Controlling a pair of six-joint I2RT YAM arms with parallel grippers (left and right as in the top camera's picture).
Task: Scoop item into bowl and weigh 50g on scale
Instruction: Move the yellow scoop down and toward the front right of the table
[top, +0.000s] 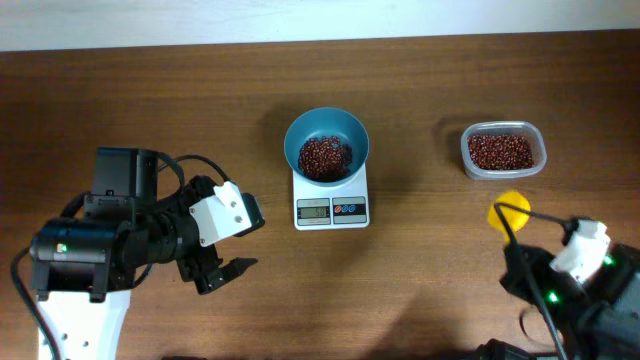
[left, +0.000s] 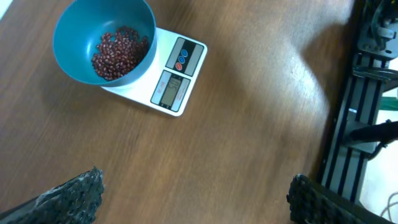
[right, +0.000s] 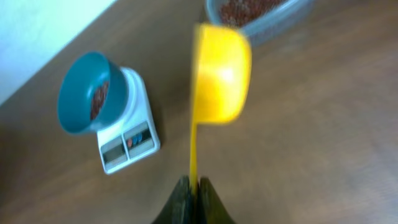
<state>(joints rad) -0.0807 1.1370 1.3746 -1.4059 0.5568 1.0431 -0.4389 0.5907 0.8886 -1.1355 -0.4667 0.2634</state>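
My right gripper holds the yellow scoop and should next move lower toward the scale, then bring the scoop down onto bare wood.
The teal-blue bowl sits on the white scale at table centre and holds a heap of red-brown beans. In the left wrist view the bowl, its beans and the scale lie at upper left. My left gripper is open and empty over bare wood, left of the scale. My right gripper is shut on the thin handle of a yellow scoop, whose head is held up at right, just in front of the tub.
A clear plastic tub with more beans stands at the back right, and its edge shows in the right wrist view. A black frame runs along the right of the left wrist view.
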